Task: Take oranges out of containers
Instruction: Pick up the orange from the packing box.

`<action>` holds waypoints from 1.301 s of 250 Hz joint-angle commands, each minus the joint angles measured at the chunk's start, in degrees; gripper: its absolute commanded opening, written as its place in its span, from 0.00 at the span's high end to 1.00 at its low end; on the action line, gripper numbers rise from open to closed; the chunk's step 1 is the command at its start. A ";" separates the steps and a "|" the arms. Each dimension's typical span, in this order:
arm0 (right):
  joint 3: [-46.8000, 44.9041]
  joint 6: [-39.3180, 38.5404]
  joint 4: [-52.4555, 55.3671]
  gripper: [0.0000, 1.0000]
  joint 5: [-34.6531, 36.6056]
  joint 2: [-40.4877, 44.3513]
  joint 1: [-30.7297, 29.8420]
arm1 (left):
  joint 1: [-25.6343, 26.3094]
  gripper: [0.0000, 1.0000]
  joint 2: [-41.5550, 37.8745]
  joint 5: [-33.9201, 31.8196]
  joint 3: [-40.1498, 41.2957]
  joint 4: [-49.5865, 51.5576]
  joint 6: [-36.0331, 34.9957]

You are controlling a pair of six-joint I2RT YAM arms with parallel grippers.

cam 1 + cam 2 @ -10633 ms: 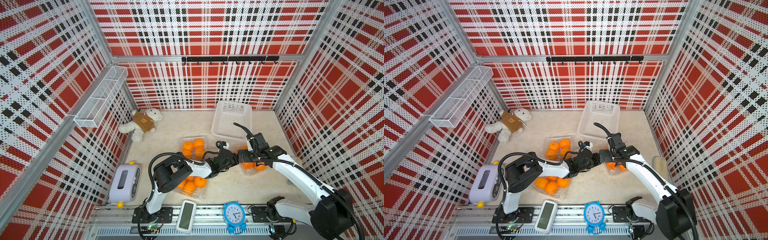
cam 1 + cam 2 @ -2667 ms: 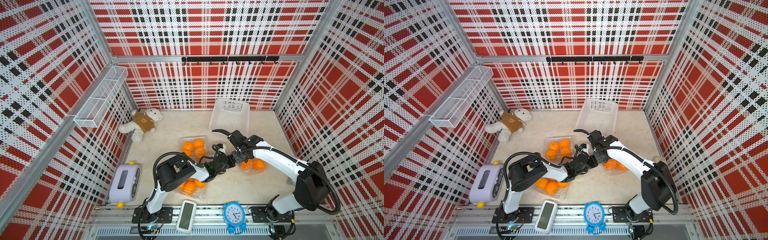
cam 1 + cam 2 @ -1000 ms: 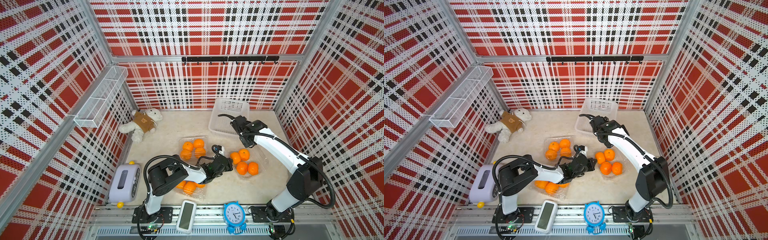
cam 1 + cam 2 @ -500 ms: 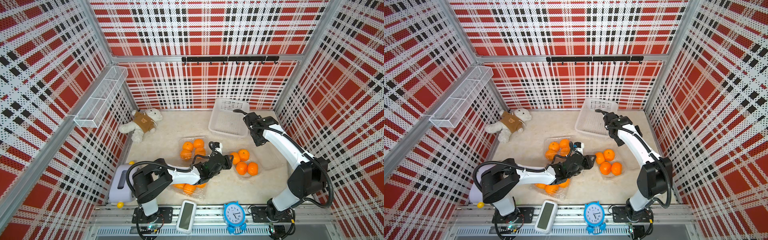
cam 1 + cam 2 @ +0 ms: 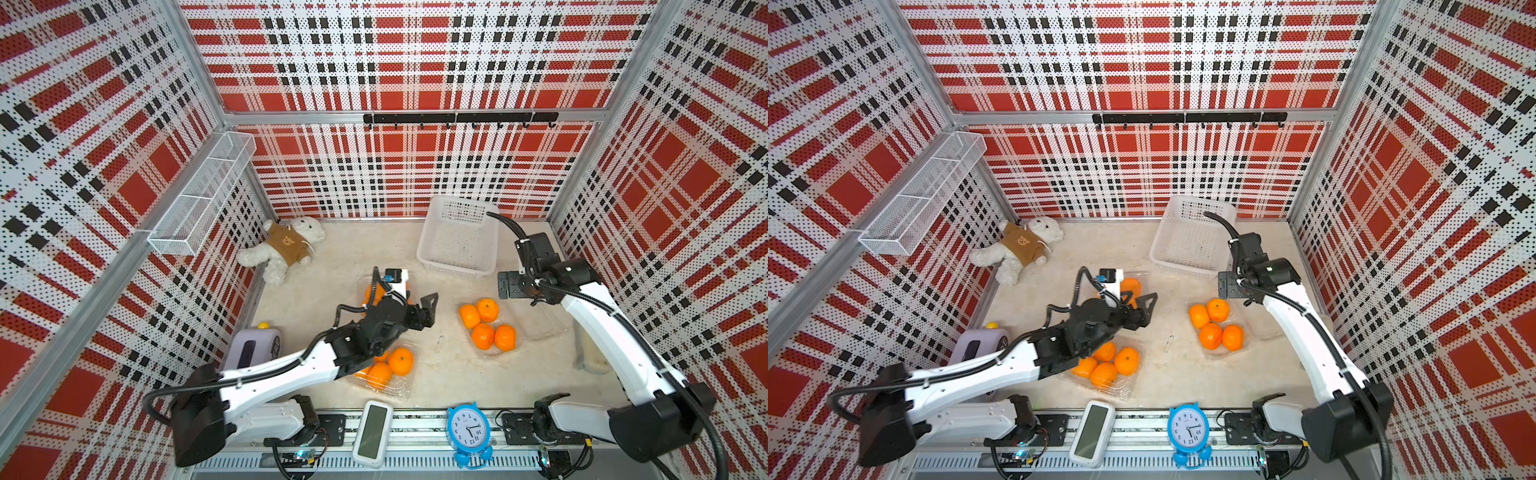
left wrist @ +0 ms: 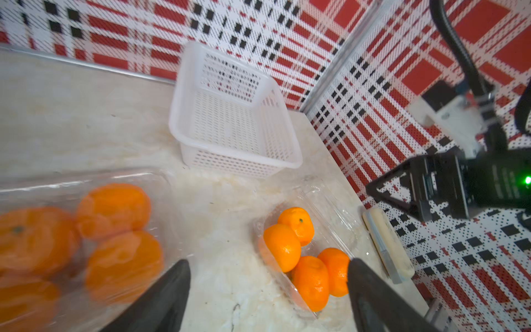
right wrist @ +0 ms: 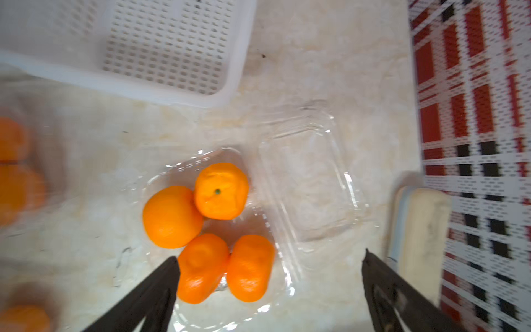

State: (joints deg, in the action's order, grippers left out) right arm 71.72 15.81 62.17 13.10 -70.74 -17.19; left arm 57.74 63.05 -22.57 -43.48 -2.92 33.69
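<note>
The lid is folded aside, so my right gripper needs to move down and back next, around the near orange (image 5: 505,337) beside the lid.
Several oranges (image 5: 486,328) lie in an open clear container (image 5: 492,353) right of centre, its lid (image 5: 540,328) folded flat to the right. A second container (image 5: 386,374) of oranges sits at the front, partly under my left arm. A third container (image 5: 370,291) is mostly hidden behind that arm. My left gripper (image 5: 424,309) hangs open between the containers, holding nothing. In the left wrist view the left gripper (image 6: 268,267) frames the oranges (image 6: 298,250). My right gripper (image 5: 509,284) stands open and empty beside the basket. The right wrist view puts the right gripper (image 7: 269,255) above the oranges (image 7: 201,212) and lid (image 7: 310,184).
A white perforated basket (image 5: 457,266) stands at the back right. A teddy bear (image 5: 286,247) lies back left, below a wire shelf (image 5: 199,208). A beige block (image 5: 590,353) lies by the right wall. A blue clock (image 5: 469,432), a white device (image 5: 372,432) and a purple-white device (image 5: 253,349) line the front.
My left gripper has opened and drawn back from the open container's left edge. My right arm has swung from the basket's front to its right side, still open.
</note>
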 commanded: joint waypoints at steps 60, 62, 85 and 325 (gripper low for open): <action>-18.60 14.42 -5.49 0.01 -8.89 6.75 -1.80 | -5.89 0.00 -25.27 -4.48 4.55 27.78 -7.39; -18.83 14.60 -5.57 0.01 -8.93 6.58 -1.86 | -6.06 0.00 -25.68 -4.37 4.77 27.96 -7.34; -20.77 15.98 -6.89 0.04 -8.05 5.30 -2.90 | -7.95 0.01 -30.53 -2.99 7.42 29.52 -7.41; -23.41 14.53 -10.97 0.37 1.13 -7.28 -3.26 | -10.63 0.00 -33.74 7.47 12.81 22.90 -9.67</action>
State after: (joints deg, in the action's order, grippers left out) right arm 49.04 30.44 52.31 12.16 -77.08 -20.18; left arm 47.57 28.62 -17.30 -31.18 23.35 25.34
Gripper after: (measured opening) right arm 0.634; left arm 0.994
